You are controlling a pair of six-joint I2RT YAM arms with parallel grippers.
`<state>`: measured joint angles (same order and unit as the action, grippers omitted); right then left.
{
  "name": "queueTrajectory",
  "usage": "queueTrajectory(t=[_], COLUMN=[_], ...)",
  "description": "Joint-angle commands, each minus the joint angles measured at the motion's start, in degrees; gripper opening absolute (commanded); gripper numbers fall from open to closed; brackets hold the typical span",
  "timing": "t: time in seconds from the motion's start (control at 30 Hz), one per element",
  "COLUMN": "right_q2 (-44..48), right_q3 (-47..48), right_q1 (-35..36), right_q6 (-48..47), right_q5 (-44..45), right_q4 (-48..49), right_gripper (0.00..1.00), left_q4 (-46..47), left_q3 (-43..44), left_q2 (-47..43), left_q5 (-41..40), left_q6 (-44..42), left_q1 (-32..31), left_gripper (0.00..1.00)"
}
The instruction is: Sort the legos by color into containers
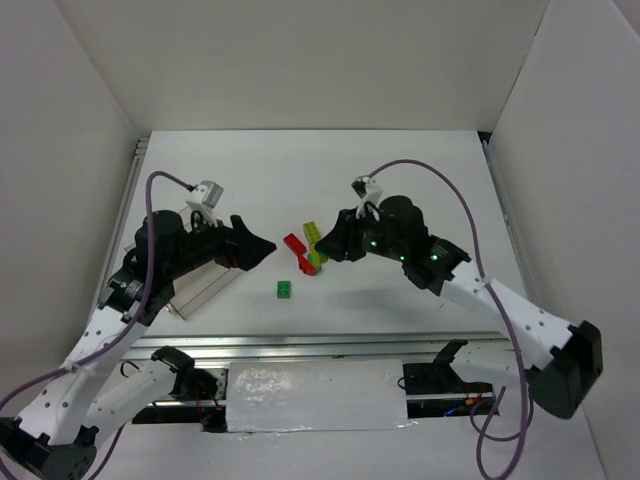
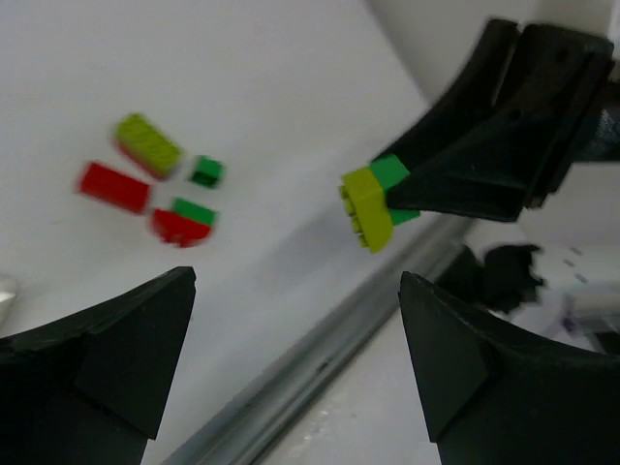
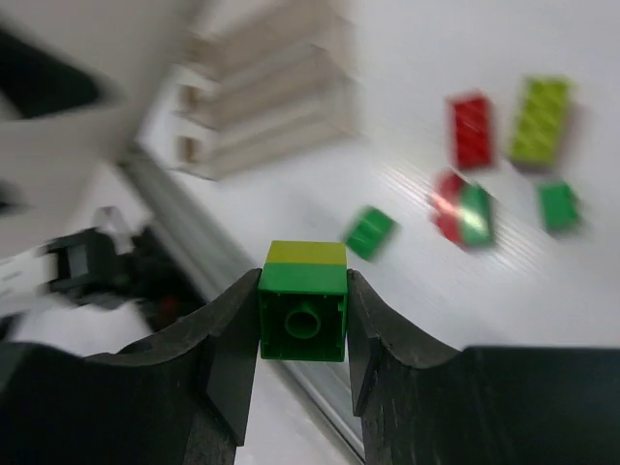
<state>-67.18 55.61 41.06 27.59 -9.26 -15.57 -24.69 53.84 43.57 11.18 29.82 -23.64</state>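
Observation:
My right gripper should go to the left in the top view to the tray's empty near section (image 1: 208,287) (image 3: 281,134) below, lower the bright green brick and release it.
My right gripper (image 3: 302,291) is shut on a bright green brick stacked with a yellow-green one (image 3: 302,302) and holds the pair above the table. The left wrist view shows the same held pair (image 2: 373,203). On the table lie a red brick (image 1: 294,243), a yellow-green brick (image 1: 312,232), a red-and-green piece (image 1: 304,266) and two small green bricks (image 1: 285,289). My left gripper (image 1: 258,250) is open and empty, left of the bricks and facing my right gripper (image 1: 326,254). The clear tray (image 1: 205,285) lies under my left arm; it also shows in the right wrist view (image 3: 262,87).
White walls close in the table on three sides. A metal rail (image 1: 300,345) runs along the near edge. In the left wrist view the loose bricks (image 2: 147,143) lie to the upper left, beyond my open fingers (image 2: 126,339).

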Motion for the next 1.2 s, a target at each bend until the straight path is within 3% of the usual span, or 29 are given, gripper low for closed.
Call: queueTrajectory(t=[0.0, 0.13, 0.33, 0.77, 0.8, 0.87, 0.9, 0.97, 1.0, 1.03, 1.17], right_q2=[7.47, 11.19, 10.32, 4.34, 3.99, 3.02, 2.84, 3.28, 3.54, 3.98, 8.28], right_q3=[-5.15, -8.06, -11.05, -9.91, -9.82, -9.21, -9.21, -9.73, -9.82, -9.82, -12.18], right_q1=[-2.29, -4.5, -4.23, -0.28, -0.02, 0.51, 0.51, 0.51, 0.51, 0.51, -4.55], right_q6=[1.14, 7.02, 16.76, 20.92, 20.92, 20.75, 20.57, 19.61, 18.73, 17.51, 11.87], right_q5=[-19.98, -33.96, -40.04, -41.81, -41.63, -41.37, -41.19, -40.14, -39.44, -38.65, -32.86], right_q4=[15.38, 30.38, 49.37, 59.95, 60.04, 59.87, 59.7, 59.26, 58.47, 55.42, 48.8], right_gripper=[0.0, 0.0, 0.0, 0.0, 0.0, 0.0, 0.0, 0.0, 0.0, 0.0, 0.0], left_q4=[25.88, 33.56, 34.18, 35.31, 37.32, 38.31, 38.05, 36.74, 34.73, 33.05, 22.34], left_q3=[-4.44, -6.56, -5.42, -6.03, -6.38, -6.12, -5.6, -4.89, -4.11, -3.58, -1.38], left_q2=[2.3, 1.26, 1.34, 3.45, 3.88, 4.41, 4.85, 5.12, 5.03, 4.86, 1.36], left_q5=[33.18, 34.97, 34.61, 31.79, 32.15, 32.94, 32.94, 32.33, 32.07, 31.37, 19.54], left_q6=[5.67, 6.57, 5.68, 7.0, 7.96, 8.41, 8.32, 7.71, 6.75, 5.87, -0.01], left_q1=[-1.67, -6.15, -9.5, -10.38, -10.46, -10.64, -10.73, -10.73, -10.81, -10.81, -10.81], left_gripper=[0.99, 0.99, 0.98, 0.87, 0.76, 0.66, 0.5, 0.32, 0.07, 0.0, 0.0])
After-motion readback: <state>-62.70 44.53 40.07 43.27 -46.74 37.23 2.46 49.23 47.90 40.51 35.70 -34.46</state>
